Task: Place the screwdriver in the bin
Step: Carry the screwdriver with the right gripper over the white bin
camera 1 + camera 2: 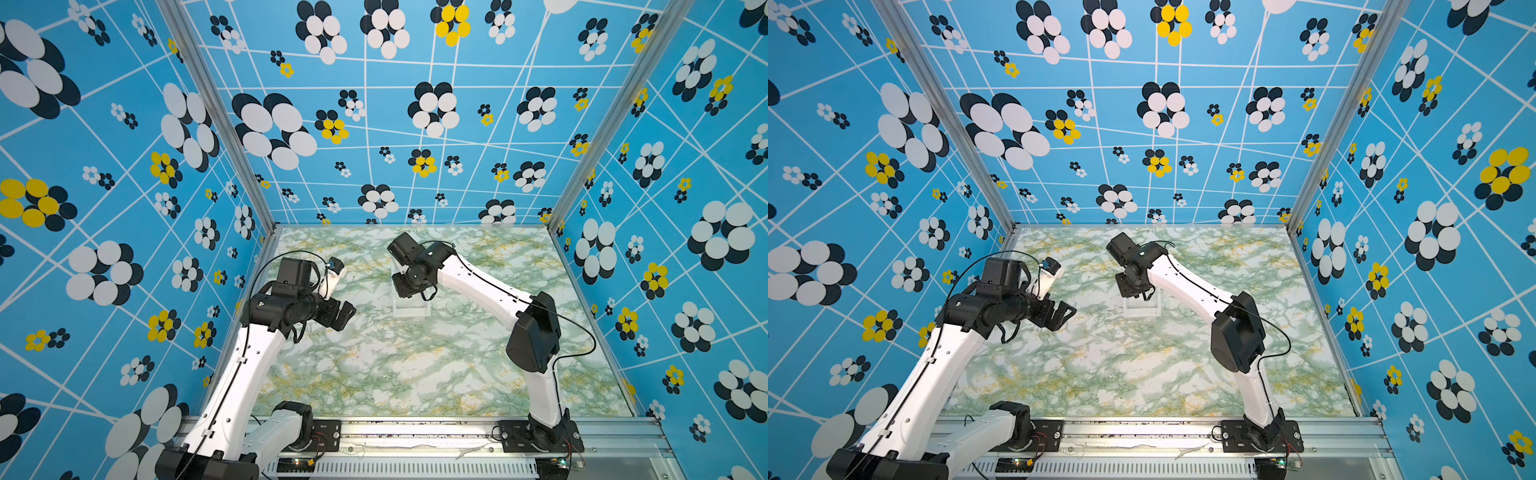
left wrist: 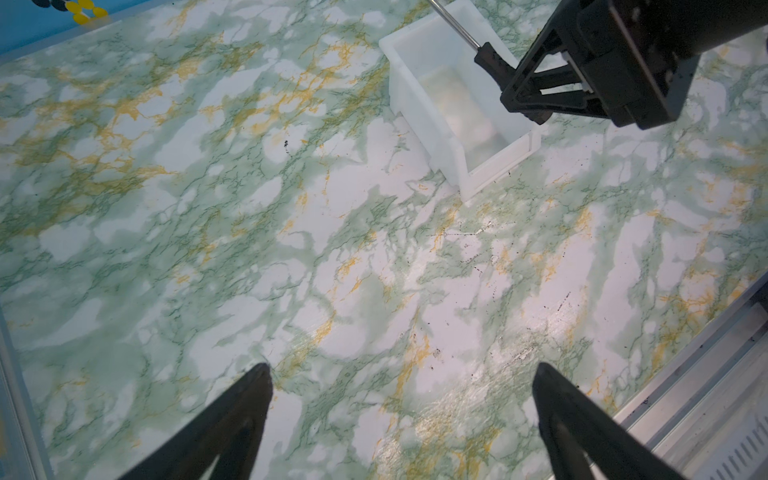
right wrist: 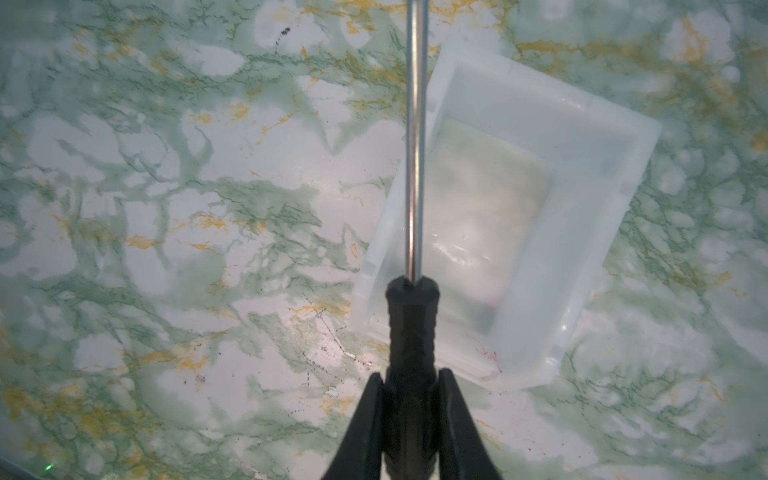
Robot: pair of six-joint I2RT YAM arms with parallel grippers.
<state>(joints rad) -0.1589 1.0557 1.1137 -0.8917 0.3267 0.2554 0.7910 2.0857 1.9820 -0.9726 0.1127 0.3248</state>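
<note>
My right gripper brings the screwdriver's metal stem clear of the bin's long side next, lowers between its sides and releases the handle, since the bin's empty bottom lies below.
The screwdriver (image 3: 411, 328) has a black ribbed handle and a thin bright metal shaft. My right gripper (image 3: 410, 374) is shut on the handle, and the shaft runs forward over one long wall of the bin (image 3: 582, 174). The bin is a small translucent white tray with nothing in it, standing on the marble table. The left wrist view shows the screwdriver (image 2: 492, 62) held above the bin (image 2: 428, 112). In both top views the right wrist hides the tool, and only the near end of the bin (image 1: 409, 311) (image 1: 1140, 311) shows. My left gripper (image 2: 401, 370) (image 1: 348, 315) is open over bare table.
The green and white marble tabletop (image 1: 415, 365) is enclosed by blue flowered walls on three sides. An aluminium rail (image 1: 415, 428) with both arm bases runs along the front edge. The left arm hangs at the table's left side, away from the bin.
</note>
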